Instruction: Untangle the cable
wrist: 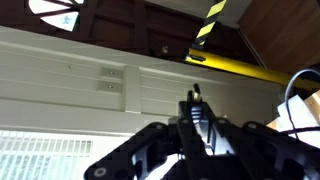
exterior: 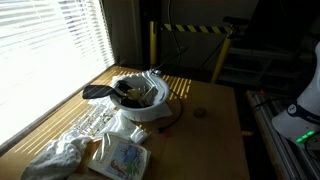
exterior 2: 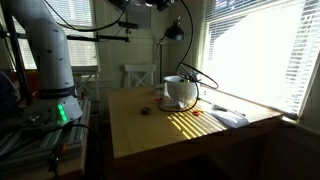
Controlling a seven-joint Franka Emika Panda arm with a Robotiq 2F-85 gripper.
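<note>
I will lower my gripper next, tilt its fingers from the wall toward the tabletop beside the white bowl and let go of the cable, because that spot is below my gripper.
A black cable [exterior: 128, 93] lies coiled in and around a white bowl [exterior: 148, 108] near the table's middle. In an exterior view its loops [exterior 2: 206, 79] stick out beside the bowl [exterior 2: 178, 92], and a thin black strand rises from there toward the top of the frame. My gripper [exterior 2: 150, 4] hangs high above the table, cut off by the upper edge. In the wrist view the gripper [wrist: 196, 98] points at a wall. Its jaws are pressed together with a small dark bit of cable poking out between the tips. More cable [wrist: 297, 100] curves at the right edge.
A crumpled white cloth [exterior: 58, 156] and a flat printed book [exterior: 122, 158] lie at the table's near end. A small round object [exterior: 199, 113] sits beside the bowl. The robot base [exterior 2: 49, 108] stands at the table's side. A yellow-black barrier [exterior: 190, 30] is behind the table.
</note>
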